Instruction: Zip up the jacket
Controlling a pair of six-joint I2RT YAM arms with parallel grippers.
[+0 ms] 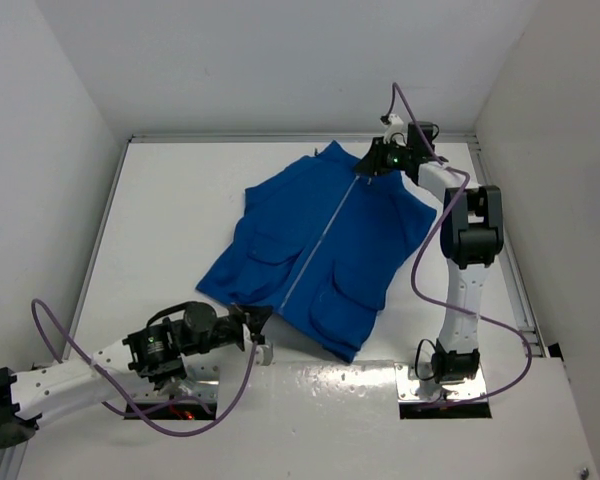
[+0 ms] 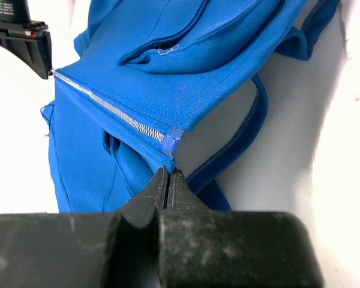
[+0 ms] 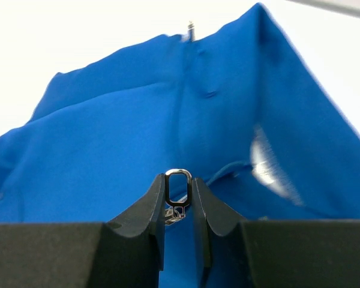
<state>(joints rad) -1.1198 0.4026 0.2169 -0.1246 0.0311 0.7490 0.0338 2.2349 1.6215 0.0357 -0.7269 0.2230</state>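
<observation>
My right gripper needs to move slightly to the right in the top view at the collar next and only then let go of the zipper's pull (image 3: 171, 187), because the last bit of the zipper is still open.
The bright blue jacket (image 1: 365, 235) is held up between my grippers over the white table, collar at the far end, hem toward me. Its silver zipper (image 1: 320, 240) runs closed up the front, except for the last bit at the collar. My left gripper (image 1: 253, 318) is at the hem. In the left wrist view its jaws (image 2: 168, 175) are shut on the blue fabric just below the zipper's bottom end (image 2: 171, 139). My right gripper (image 1: 368, 165) is at the collar. In the right wrist view it (image 3: 179, 187) is shut on the small silver zipper pull (image 3: 171, 187), with the jacket (image 3: 108, 138) behind it.
White walls enclose the table on the left, back and right. A metal rail (image 1: 517, 290) runs along the right edge. Purple cables (image 1: 425, 250) hang beside the right arm and loop around the left arm (image 1: 70, 345).
</observation>
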